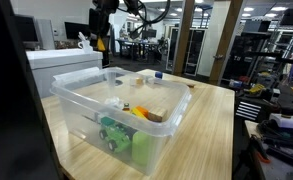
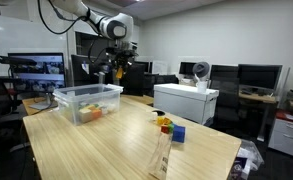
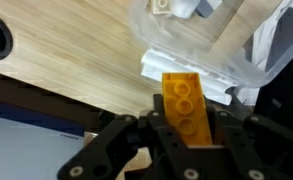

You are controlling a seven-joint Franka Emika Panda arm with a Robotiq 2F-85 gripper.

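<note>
The open inside of the clear bin is across the bin's rim from my gripper. My gripper needs to move over that rim and let go of the orange brick (image 3: 186, 105) above the toys inside.
In the wrist view my gripper (image 3: 186, 125) is shut on an orange studded brick (image 3: 186, 105), which stands up between the black fingers (image 3: 236, 135). Just beyond the brick lies the rim of a clear plastic bin (image 3: 186, 62) on the wooden table (image 3: 76, 65). In both exterior views the gripper (image 2: 117, 68) hangs high above the far side of the bin (image 2: 86, 103), well off the table; the small orange piece (image 1: 102, 43) shows under the gripper (image 1: 103, 40). The bin (image 1: 121, 110) holds green, yellow and white toys.
A few small blocks, blue, yellow and red (image 2: 172, 128), and a flat wooden piece (image 2: 161, 158) lie on the near table end. A white box (image 2: 184, 102) stands beside the table. Monitors (image 2: 38, 70) and desks surround the table (image 2: 106, 140).
</note>
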